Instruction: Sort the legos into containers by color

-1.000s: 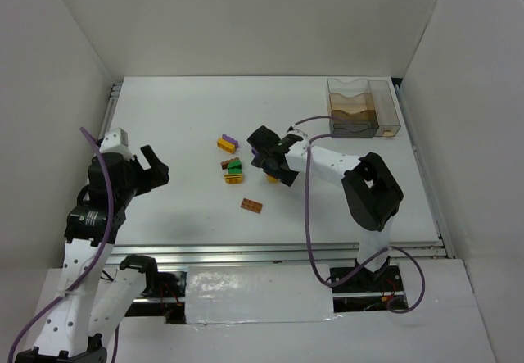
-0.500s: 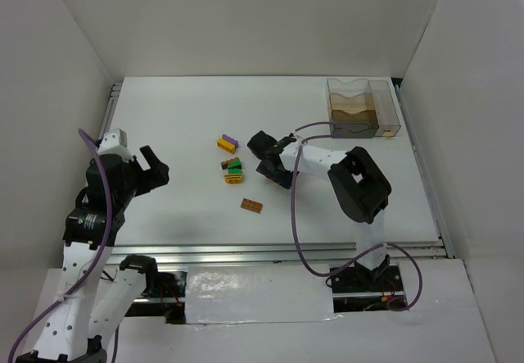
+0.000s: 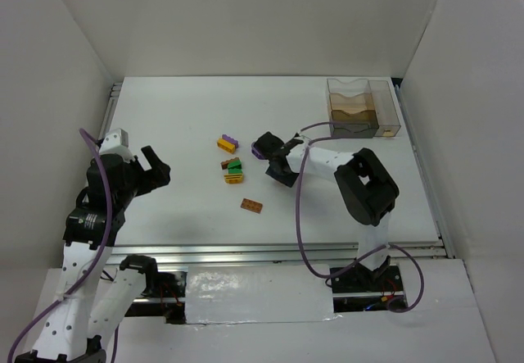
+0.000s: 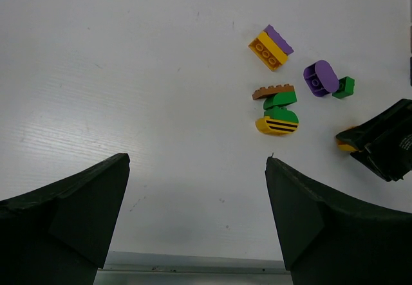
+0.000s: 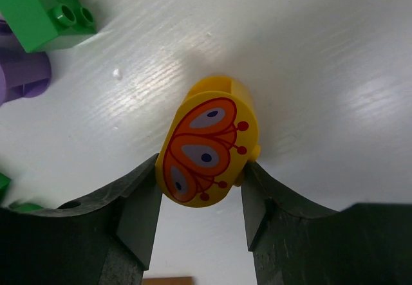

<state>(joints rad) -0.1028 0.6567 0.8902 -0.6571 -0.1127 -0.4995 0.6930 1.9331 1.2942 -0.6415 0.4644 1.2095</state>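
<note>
The right gripper lifts outward and to the right in the top view, over the container's long section [image 3: 383,107], next. It releases the yellow lego there, since that section stands empty.
My right gripper [image 5: 201,169] has both fingers pressed against the sides of a yellow lego [image 5: 207,140] printed with an orange wing pattern, which is held just above the table. From the top view this gripper [image 3: 274,160] is low at mid-table. A green lego [image 5: 55,11] and a purple lego [image 5: 22,79] lie just beyond it. To its left are a yellow-purple stack [image 3: 227,142], a brown-green-yellow stack [image 3: 234,170] and a flat brown lego [image 3: 251,206]. The clear container [image 3: 364,109] stands at the far right corner. My left gripper [image 3: 151,169] hovers open and empty at the left.
White walls close in the table on the left, back and right. The right arm's purple cable [image 3: 299,207] loops over the near table edge. In the left wrist view the right gripper [image 4: 386,143] shows at the right edge, beside the legos.
The right gripper's jaws have come together from wide open onto the yellow lego, and its wrist has shifted slightly. The left arm has stayed in place.
</note>
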